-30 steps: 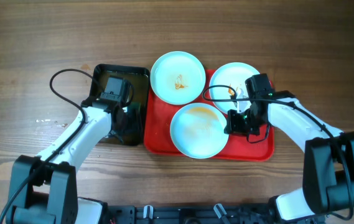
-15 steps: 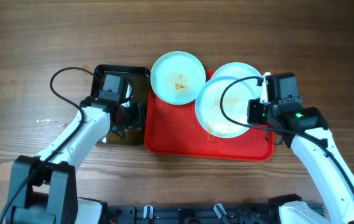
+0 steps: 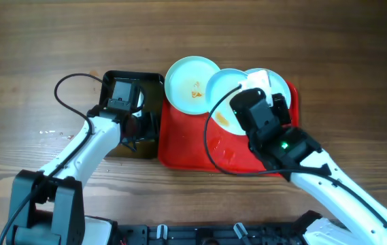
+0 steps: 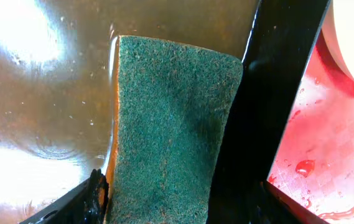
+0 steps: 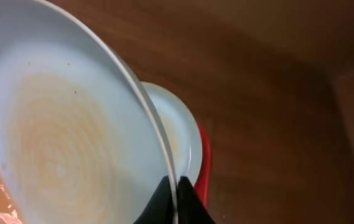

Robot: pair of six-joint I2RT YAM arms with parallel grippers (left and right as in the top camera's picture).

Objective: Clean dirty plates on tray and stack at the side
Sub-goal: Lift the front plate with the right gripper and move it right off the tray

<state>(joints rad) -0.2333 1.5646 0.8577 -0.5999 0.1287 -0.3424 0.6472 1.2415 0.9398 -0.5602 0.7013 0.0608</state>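
Observation:
The plate in my right gripper needs to go to the right in the overhead view next, past the tray's edge and down onto bare table (image 3: 337, 107) (image 5: 280, 153).
My right gripper (image 5: 177, 199) is shut on the rim of a pale plate (image 5: 58, 143) with a faint orange-brown smear. It holds the plate tilted above the red tray (image 3: 179, 146). In the overhead view the held plate (image 3: 226, 92) overlaps the other two. A second plate (image 3: 192, 83) with an orange smear lies at the tray's back left. The third plate (image 3: 278, 85) lies at the back right, partly hidden by my right gripper (image 3: 242, 116). My left gripper (image 4: 183, 208) is open over a green sponge (image 4: 170, 124).
The sponge lies in a black tub (image 3: 115, 78) of brownish water, left of the tray. The tub's wall (image 4: 270, 81) runs between the sponge and the wet tray (image 4: 326, 155). Wooden table (image 3: 43, 41) surrounds everything. A black cable (image 3: 71, 85) loops by the left arm.
My right gripper has lifted the plate from the tray's front middle, carried it back, and tilted it. The left arm has barely moved over the tub.

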